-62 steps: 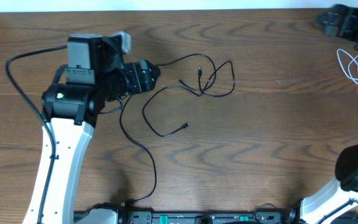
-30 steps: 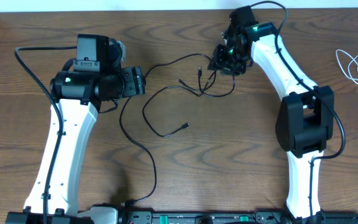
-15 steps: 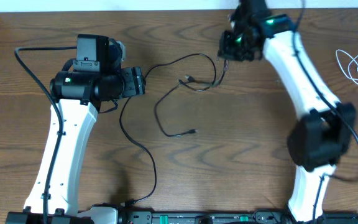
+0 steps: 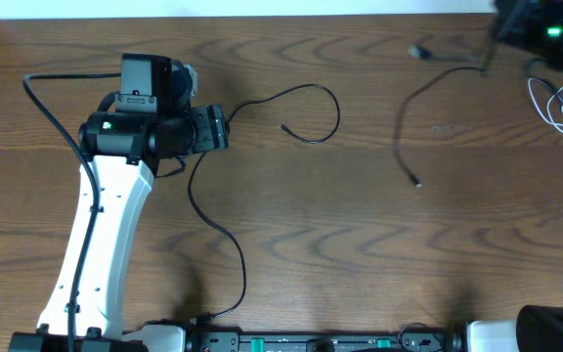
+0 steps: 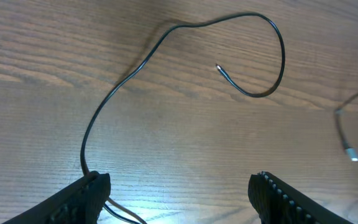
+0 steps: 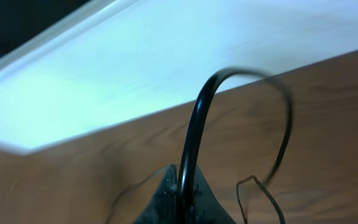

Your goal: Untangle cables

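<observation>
The right gripper carries its cable to the right in the overhead view and back, beside the white coil, next. It then releases the cable, since it's clear of the long one.
The long black cable [image 4: 193, 192] runs from the table's front edge up past my left gripper [image 4: 220, 127] and loops right to its free plug [image 4: 283, 127]. That gripper [image 5: 179, 194] is open; the cable [image 5: 166, 32] passes just beside its left finger [image 5: 87, 196], not between the jaws. My right gripper [image 6: 184, 198] is shut on a shorter dark cable [image 6: 194, 124], at the far right corner where the arm [image 4: 541, 24] is blurred. This cable [image 4: 406, 112] trails left and down to its plug [image 4: 416, 183], apart from the long one. A white cable [image 4: 560, 106] lies coiled at the right edge.
The left arm's white link [image 4: 96, 254] slants from the front edge to the gripper. A thick black wire [image 4: 52, 137] fixed to that arm arcs on its left. A white wall [image 6: 135, 81] borders the far table edge.
My right gripper shut on the shorter dark cable and swept it right toward the far corner, out of the long cable's loop. The left arm moved lower and stayed open.
</observation>
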### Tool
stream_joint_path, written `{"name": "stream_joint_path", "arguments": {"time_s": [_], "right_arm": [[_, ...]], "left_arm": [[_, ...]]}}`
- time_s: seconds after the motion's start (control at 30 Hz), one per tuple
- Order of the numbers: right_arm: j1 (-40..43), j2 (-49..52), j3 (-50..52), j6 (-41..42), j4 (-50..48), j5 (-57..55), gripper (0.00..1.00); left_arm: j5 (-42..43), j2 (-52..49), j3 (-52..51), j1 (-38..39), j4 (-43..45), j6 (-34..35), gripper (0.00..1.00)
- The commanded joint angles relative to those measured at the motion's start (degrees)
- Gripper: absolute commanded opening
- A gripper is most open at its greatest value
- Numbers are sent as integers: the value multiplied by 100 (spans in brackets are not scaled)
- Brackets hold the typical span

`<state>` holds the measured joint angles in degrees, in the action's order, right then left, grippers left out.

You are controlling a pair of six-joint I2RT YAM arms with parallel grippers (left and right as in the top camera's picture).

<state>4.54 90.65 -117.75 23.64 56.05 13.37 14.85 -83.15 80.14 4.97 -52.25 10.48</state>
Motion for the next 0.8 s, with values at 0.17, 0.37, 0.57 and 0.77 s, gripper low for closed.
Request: {"name": "stream_joint_path", "arguments": {"time_s": [0.17,0.37,0.57,0.77], "right_arm": [[1788,76,-28,-352,138,-81,1],[2763,74,-28,-450,155,-79,1],[3582,83,-28,-483,173,-177,1],[4214,227,-28,-490,-181,-380,1]], "left_arm": [[-52,26,-22,-9,11,33,77],[-52,26,-22,-9,28,33,77],[-52,26,-22,-9,26,33,77],[-48,26,-22,-9,50,33,77]]}}
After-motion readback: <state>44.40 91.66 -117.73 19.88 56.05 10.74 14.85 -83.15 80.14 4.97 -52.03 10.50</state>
